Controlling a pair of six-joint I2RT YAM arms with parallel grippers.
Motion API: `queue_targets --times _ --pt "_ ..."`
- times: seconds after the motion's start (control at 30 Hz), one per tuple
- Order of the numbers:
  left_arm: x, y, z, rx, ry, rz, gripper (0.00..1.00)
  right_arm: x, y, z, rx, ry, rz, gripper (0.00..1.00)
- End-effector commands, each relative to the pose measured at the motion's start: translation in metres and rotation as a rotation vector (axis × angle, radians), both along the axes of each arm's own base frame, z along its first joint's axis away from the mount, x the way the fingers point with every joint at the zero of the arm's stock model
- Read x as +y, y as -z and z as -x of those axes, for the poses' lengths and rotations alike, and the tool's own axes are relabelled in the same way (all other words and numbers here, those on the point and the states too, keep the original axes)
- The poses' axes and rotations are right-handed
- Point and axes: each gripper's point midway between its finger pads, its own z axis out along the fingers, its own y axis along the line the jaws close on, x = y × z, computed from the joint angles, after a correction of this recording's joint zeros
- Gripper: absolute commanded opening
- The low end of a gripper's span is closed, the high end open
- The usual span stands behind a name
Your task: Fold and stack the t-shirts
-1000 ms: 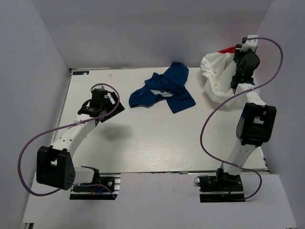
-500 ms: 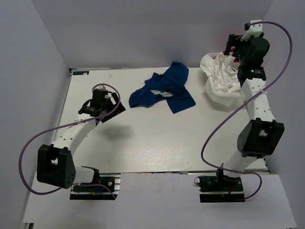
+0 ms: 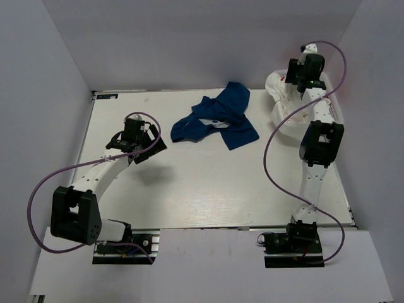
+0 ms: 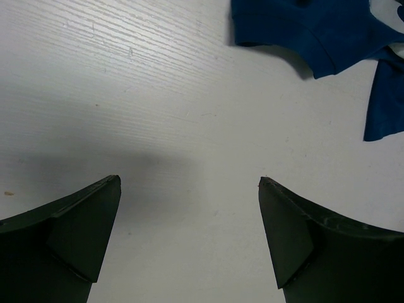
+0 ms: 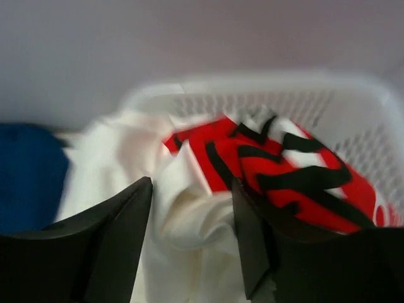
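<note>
The left gripper next crosses from bare table down onto the blue t-shirt's nearest corner, since it's below, to the gripper's right in the top view.
The royal blue t-shirt (image 3: 218,118) lies crumpled at the back middle of the table; its edge (image 4: 303,31) shows at the top of the left wrist view. The white t-shirt with a red and black print (image 5: 297,170) is bunched in the white mesh basket (image 5: 303,95) at the back right, and part of it (image 3: 282,107) hangs over the rim. My right gripper (image 5: 191,183) hovers over it, jaws apart around a white fold, not visibly pinching it. My left gripper (image 4: 189,183) is open over bare table, left of the blue shirt.
Grey walls close in the white table (image 3: 202,189) at the back and on both sides. The right arm (image 3: 319,142) stretches up along the right edge to the basket. The left arm (image 3: 104,167) lies over the left half.
The right gripper has swung leftward over the basket and its jaws have changed width. The white shirt has dropped lower into the basket. The left arm has barely shifted.
</note>
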Motion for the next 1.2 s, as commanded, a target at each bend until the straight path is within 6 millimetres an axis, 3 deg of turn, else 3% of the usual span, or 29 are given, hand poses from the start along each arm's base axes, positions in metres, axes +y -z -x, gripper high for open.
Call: queue_targets --times 0.0,0.03,0.07,0.1,0.17,0.23,0.27,0.3,0.37,0.43,0.47,0.5,0.53,0.57,0.6,0.63,0.7,0.73,0.77,0.8,0.83,0.87,0.9,0.93,0.97,1.0,1.03,1.1,1.17 --pt "-0.002 -0.007 0.006 -0.007 0.020 0.004 1.00 -0.042 0.043 0.000 0.089 0.198 -0.048 0.58" --pt "-0.002 -0.007 0.006 -0.007 0.020 0.004 1.00 -0.045 0.061 0.003 0.115 0.206 -0.052 0.58" --pt "-0.002 -0.007 0.006 -0.007 0.020 0.004 1.00 -0.057 0.062 0.000 0.087 0.268 -0.039 0.58" --pt "-0.002 -0.007 0.006 -0.007 0.020 0.004 1.00 -0.069 0.077 0.006 0.129 0.295 -0.039 0.57" --pt "-0.002 -0.007 0.006 -0.008 0.027 -0.002 1.00 -0.078 0.083 0.014 0.174 0.326 -0.047 0.57" --pt "-0.004 -0.009 0.003 -0.020 0.033 0.008 1.00 -0.080 0.070 0.019 0.172 0.311 -0.025 0.62" --pt "-0.007 -0.011 -0.001 -0.030 0.048 0.013 1.00 -0.071 0.033 0.023 0.117 0.263 -0.020 0.69" --pt "-0.007 -0.007 -0.001 -0.020 0.048 0.011 1.00 -0.066 0.030 0.030 0.121 0.246 -0.010 0.85" --pt "-0.012 -0.009 -0.014 -0.033 0.063 0.014 1.00 -0.042 -0.001 0.041 0.075 0.145 0.044 0.90" --pt "-0.017 -0.011 -0.027 -0.051 0.079 0.019 1.00 -0.012 -0.078 0.061 -0.060 0.056 0.068 0.90" --pt "-0.019 -0.009 -0.032 -0.053 0.097 0.017 1.00 0.004 -0.061 0.070 -0.023 0.000 0.064 0.90" --pt "-0.028 0.002 -0.034 -0.022 0.122 0.029 1.00 0.023 -0.093 0.081 -0.095 -0.080 0.081 0.90" --pt "-0.033 0.000 -0.042 -0.031 0.143 0.036 1.00 0.044 -0.112 0.094 -0.130 -0.139 0.100 0.90" --pt "-0.041 0.002 -0.048 -0.030 0.169 0.065 1.00 0.073 -0.098 0.107 -0.114 -0.255 0.136 0.90" --pt "-0.044 0.008 -0.051 -0.014 0.186 0.067 1.00 0.082 -0.101 0.115 -0.118 -0.290 0.148 0.90" --pt "-0.050 0.017 -0.064 0.002 0.195 0.075 1.00 0.116 -0.087 0.123 -0.094 -0.384 0.153 0.90" --pt "-0.054 0.029 -0.074 0.032 0.212 0.071 1.00 0.160 -0.073 0.140 -0.068 -0.568 0.186 0.90" --pt "-0.058 0.026 -0.087 0.025 0.213 0.072 1.00 0.171 -0.060 0.144 -0.030 -0.614 0.183 0.90" --pt "-0.060 0.047 -0.088 0.082 0.226 0.069 1.00 0.189 -0.051 0.151 -0.002 -0.671 0.190 0.90" --pt "-0.060 0.045 -0.098 0.083 0.217 0.056 0.99 0.201 -0.037 0.145 0.033 -0.696 0.192 0.90" --pt "-0.062 0.048 -0.105 0.085 0.217 0.056 0.96 0.200 -0.028 0.142 0.060 -0.693 0.195 0.90" --pt "-0.061 0.063 -0.108 0.118 0.209 0.043 0.95 0.212 -0.008 0.140 0.103 -0.717 0.191 0.90" --pt "-0.064 0.062 -0.115 0.110 0.209 0.031 0.94 0.217 -0.021 0.130 0.074 -0.712 0.200 0.90" --pt "-0.064 0.064 -0.121 0.109 0.202 0.023 0.92 0.221 0.020 0.125 0.173 -0.718 0.182 0.90" --pt "-0.063 0.069 -0.124 0.113 0.196 0.013 0.92 0.232 0.028 0.125 0.192 -0.736 0.182 0.90" --pt "-0.064 0.079 -0.128 0.133 0.195 0.010 0.87 0.235 0.015 0.115 0.161 -0.719 0.193 0.90" --pt "-0.065 0.083 -0.131 0.137 0.195 0.009 0.84 0.238 0.047 0.107 0.214 -0.709 0.186 0.90" --pt "-0.074 0.085 -0.137 0.142 0.215 0.023 0.66 0.250 0.050 0.099 0.206 -0.708 0.189 0.90" --pt "-0.085 0.097 -0.136 0.164 0.256 0.040 0.47 0.259 0.082 0.098 0.267 -0.720 0.196 0.90"
